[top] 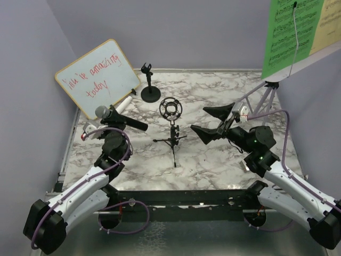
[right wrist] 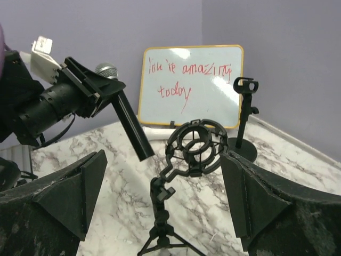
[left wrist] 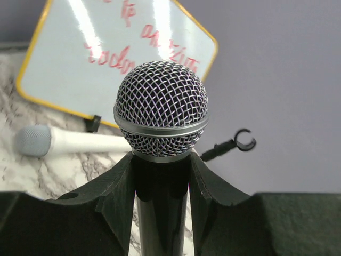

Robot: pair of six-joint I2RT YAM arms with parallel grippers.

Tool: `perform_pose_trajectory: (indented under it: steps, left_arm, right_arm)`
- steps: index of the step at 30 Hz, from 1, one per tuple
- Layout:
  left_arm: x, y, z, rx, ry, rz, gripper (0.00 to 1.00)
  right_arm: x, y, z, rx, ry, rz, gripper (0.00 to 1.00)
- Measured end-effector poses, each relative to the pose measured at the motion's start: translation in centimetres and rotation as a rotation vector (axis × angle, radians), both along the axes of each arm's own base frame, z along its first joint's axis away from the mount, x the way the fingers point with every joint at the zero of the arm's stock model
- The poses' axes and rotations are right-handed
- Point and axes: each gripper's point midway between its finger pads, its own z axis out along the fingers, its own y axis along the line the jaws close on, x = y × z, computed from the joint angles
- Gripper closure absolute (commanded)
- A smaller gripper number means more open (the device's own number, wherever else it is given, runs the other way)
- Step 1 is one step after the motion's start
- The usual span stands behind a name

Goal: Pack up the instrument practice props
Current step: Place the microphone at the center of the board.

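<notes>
My left gripper turns and lowers the black microphone alongside the white one onto the marble next, because empty space point(top: 132, 112) point(left wrist: 88, 168) lies beside that white microphone.
My left gripper point(top: 109, 119) is shut on a black microphone point(top: 128, 121) just below its grey mesh head point(left wrist: 161, 109), holding it above the table with the head toward the whiteboard. A second, white microphone point(left wrist: 69, 141) lies on the marble beneath the whiteboard. The black mic tripod point(top: 171, 140) with its ring mount point(right wrist: 196, 146) stands mid-table. My right gripper point(top: 200, 119) is open, just right of the tripod and facing it without touching. Behind stands the round-base mic holder point(top: 149, 92). At the far right, the lilac music rack point(top: 262, 99) carries green point(top: 290, 32) and yellow sheets point(top: 326, 21).
A yellow-framed whiteboard point(top: 98, 74) with red writing leans against the back-left wall. Lilac walls close the table on three sides. The music rack's legs stand close behind my right wrist. A black frame point(top: 181, 200) runs along the near table edge.
</notes>
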Motion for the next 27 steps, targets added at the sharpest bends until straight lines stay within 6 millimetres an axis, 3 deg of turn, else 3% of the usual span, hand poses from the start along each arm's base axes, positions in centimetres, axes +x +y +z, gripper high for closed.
perform_pose_trajectory:
  steps: [3,8,15,21,27]
  left_arm:
    - [-0.2,2.0,-3.2,-0.133,-0.020,0.096,1.00]
    - [0.5,3.7,-7.0,-0.285,-0.051,0.215,1.00]
    - [1.9,5.0,-11.2,-0.391,-0.061,0.321,0.98]
    - [3.4,7.2,-14.1,-0.476,-0.087,0.434,0.93]
    - [5.1,7.9,-16.5,-0.532,-0.081,0.479,0.85]
  right_arm:
    - [-0.4,-0.4,-1.0,0.003,0.013,-0.005,0.05]
    - [-0.7,-0.6,-1.4,0.007,0.018,-0.003,0.04]
    - [-1.3,-1.1,-0.6,0.027,-0.006,-0.002,0.04]
    - [-1.3,-1.1,-0.5,0.028,-0.009,-0.003,0.04]
    - [-1.2,-1.1,-0.6,0.024,-0.013,-0.008,0.04]
